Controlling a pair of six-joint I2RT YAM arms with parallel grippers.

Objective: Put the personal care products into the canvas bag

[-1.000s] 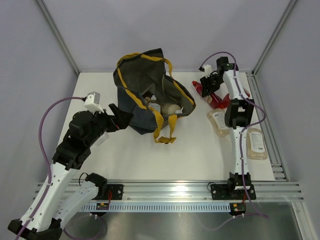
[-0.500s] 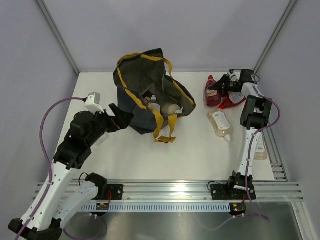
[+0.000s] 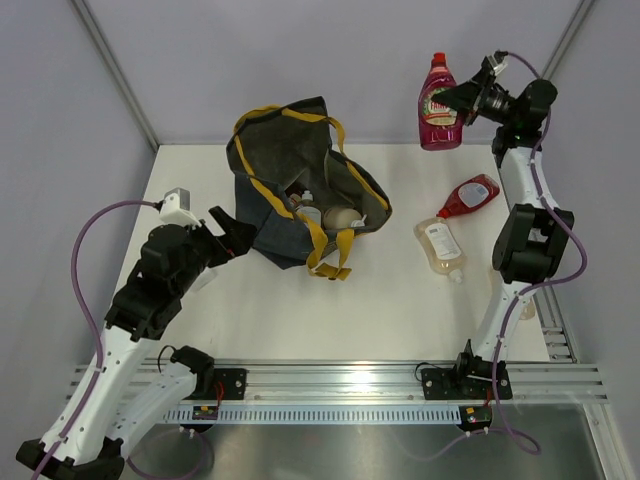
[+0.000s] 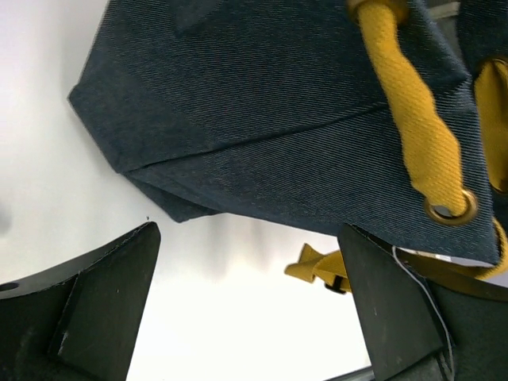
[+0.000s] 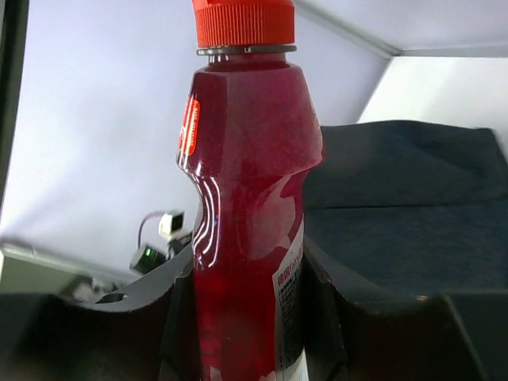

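Observation:
My right gripper needs to carry the dark red bottle to the left in the top view, over the bag's opening [image 3: 318, 192], to get the bottle down inside.
The canvas bag [image 3: 290, 190] lies open at the back middle of the table, navy with mustard handles, with pale bottles [image 3: 335, 215] inside. My right gripper [image 3: 457, 100] is shut on a dark red bottle [image 3: 438, 100] and holds it upright, high above the table's back right. In the right wrist view the bottle [image 5: 246, 198] fills the space between the jaws, red cap [image 5: 242, 20] up. A second red bottle [image 3: 468, 195] and a pale yellow bottle [image 3: 440, 245] lie on the table at the right. My left gripper [image 3: 232, 238] is open and empty beside the bag's left corner [image 4: 262, 119].
The bag's yellow handle [image 3: 335, 265] trails onto the table toward the front. Grey walls close the back and sides. A metal rail [image 3: 350, 380] runs along the near edge. The right arm's lower link [image 3: 500, 310] stands over the table's right side.
My right gripper took hold of a red bottle at the back right and lifted it high off the table. My left arm shifted only slightly by the bag.

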